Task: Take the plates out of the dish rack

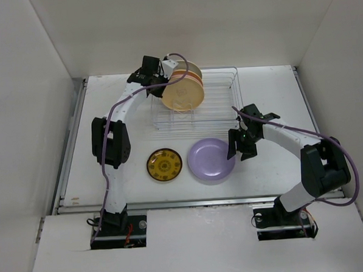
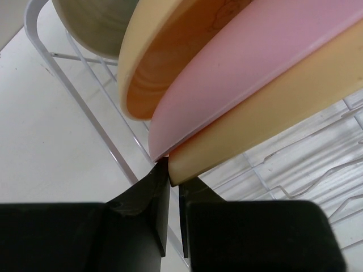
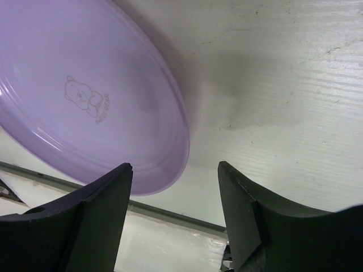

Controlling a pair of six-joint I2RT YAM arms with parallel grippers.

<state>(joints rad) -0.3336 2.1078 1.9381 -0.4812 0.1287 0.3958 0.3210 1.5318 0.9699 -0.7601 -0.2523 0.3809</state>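
The lavender plate [image 1: 212, 159] lies flat and empty, so my left gripper lifts the tan-yellow plate [image 1: 182, 94] from the rack next, comes back and lowers it there to release it.
The dish rack [image 1: 219, 100] stands at the back of the table, with plates upright at its left end. The frontmost is a tan-yellow plate [image 1: 182, 94], tilted. My left gripper [image 1: 164, 76] is at its upper left rim. In the left wrist view the gripper [image 2: 173, 173] is shut on the rim of the tan-yellow plate [image 2: 272, 113]. A pink plate [image 2: 244, 68] and an orange-tan plate [image 2: 164, 62] lie stacked behind it. A lavender plate [image 1: 212, 159] and a small mustard-yellow patterned plate [image 1: 165, 163] lie flat on the table. My right gripper [image 1: 242, 146] hangs open beside the lavender plate [image 3: 85, 90], holding nothing.
A greyish dish [image 2: 96, 22] stands further along in the rack, by its wire end [image 2: 85, 107]. The rack's right part holds only prongs. White walls enclose the table on three sides, and a metal rail [image 1: 191, 201] runs along the near edge.
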